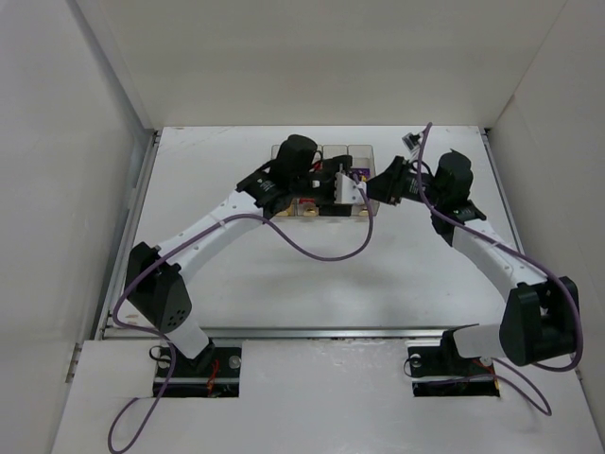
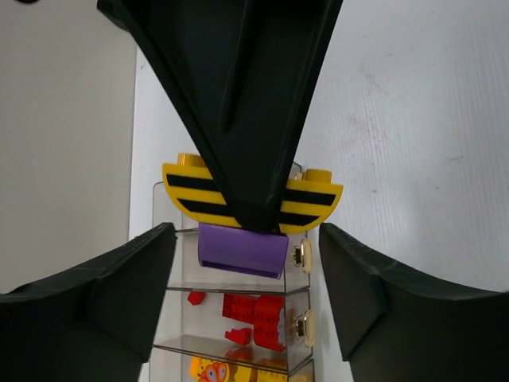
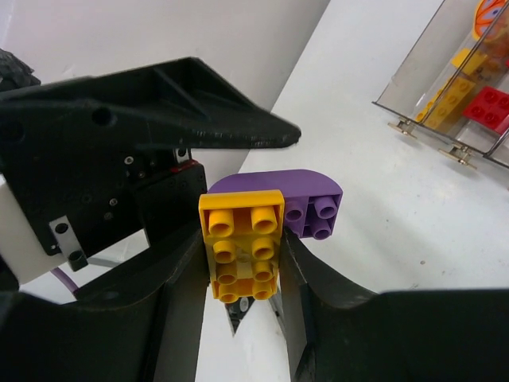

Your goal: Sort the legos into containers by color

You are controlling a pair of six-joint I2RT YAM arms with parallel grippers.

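Once my left gripper has pulled the purple brick off, my right gripper should shift to the left in the top view and down over the container holding yellow legos, and release its yellow brick (image 3: 241,239) where the color matches.
My right gripper (image 3: 242,274) is shut on a yellow studded brick (image 3: 241,239) with a rounded purple brick (image 3: 314,203) stuck to it. In the left wrist view the same cluster shows as a yellow black-striped piece (image 2: 310,207) above the purple brick (image 2: 241,249), held by the right gripper's black finger (image 2: 238,95). My left gripper (image 2: 245,243) is open, with its fingers (image 2: 119,294) on either side of the purple brick and apart from it. The clear containers (image 2: 238,318) lie below, one holding red legos (image 2: 258,314) and one holding yellow legos (image 2: 211,370). From above, both grippers (image 1: 364,184) meet over the containers (image 1: 336,151).
The white walls of the enclosure stand on the left, right and far sides. The containers show at the upper right of the right wrist view (image 3: 445,87), with gold clasps (image 3: 465,153) on their ends. Purple cables (image 1: 321,253) loop over the table.
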